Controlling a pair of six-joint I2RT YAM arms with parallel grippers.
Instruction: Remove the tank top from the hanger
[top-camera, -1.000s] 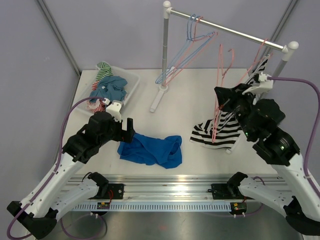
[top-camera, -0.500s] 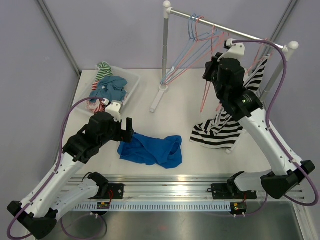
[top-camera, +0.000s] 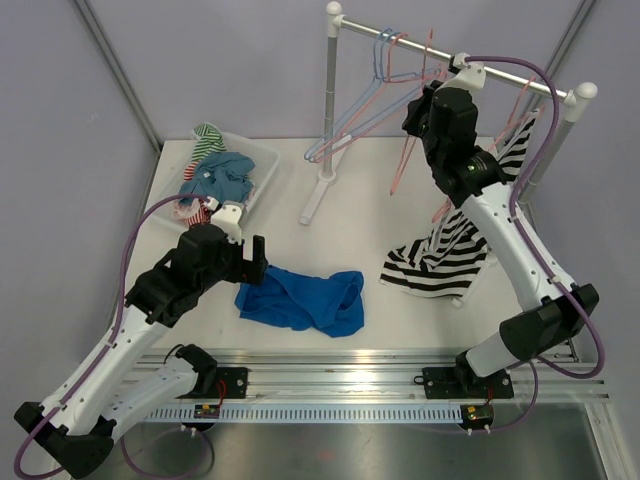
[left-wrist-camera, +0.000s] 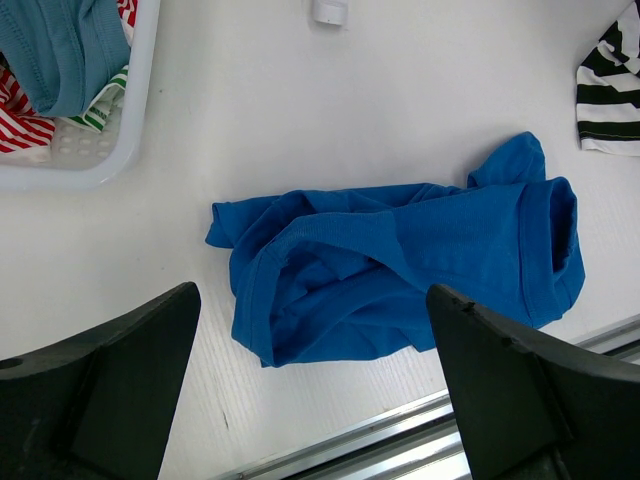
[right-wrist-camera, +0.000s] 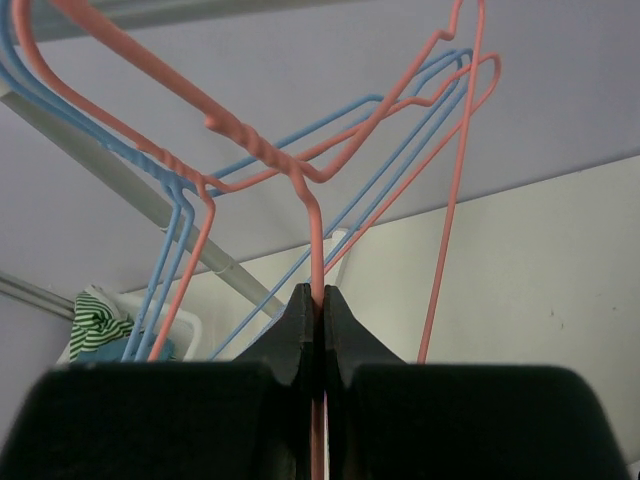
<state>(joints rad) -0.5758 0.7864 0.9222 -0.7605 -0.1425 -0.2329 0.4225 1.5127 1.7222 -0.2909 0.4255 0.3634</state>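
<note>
Next, my right gripper slides to the left in the top view toward the blue and pink hangers and releases the hanger's wire, since this hanger is bare.
The black-and-white striped tank top (top-camera: 438, 262) lies bunched on the table at the right. Its upper end (top-camera: 512, 150) rises toward the rack's right post, and I cannot tell what holds it there. It also shows at the edge of the left wrist view (left-wrist-camera: 610, 85). My right gripper (top-camera: 428, 112) is raised beside the rail (top-camera: 500, 72). It is shut (right-wrist-camera: 321, 292) on the wire of a bare pink hanger (right-wrist-camera: 312, 215), which hangs below it (top-camera: 405, 160). My left gripper (top-camera: 256, 258) is open and empty (left-wrist-camera: 312, 300) above a blue garment (left-wrist-camera: 400, 260).
Blue and pink hangers (top-camera: 365, 105) hang at the rail's left end. The rack's left post (top-camera: 331, 95) stands on a foot (top-camera: 318, 195). A white basket (top-camera: 262, 160) of clothes sits at the far left. The blue garment (top-camera: 305, 298) lies at front centre.
My right arm has swung back from beside the striped top to the rail, carrying the pink hanger. The striped top stayed on the table. The left arm has not moved.
</note>
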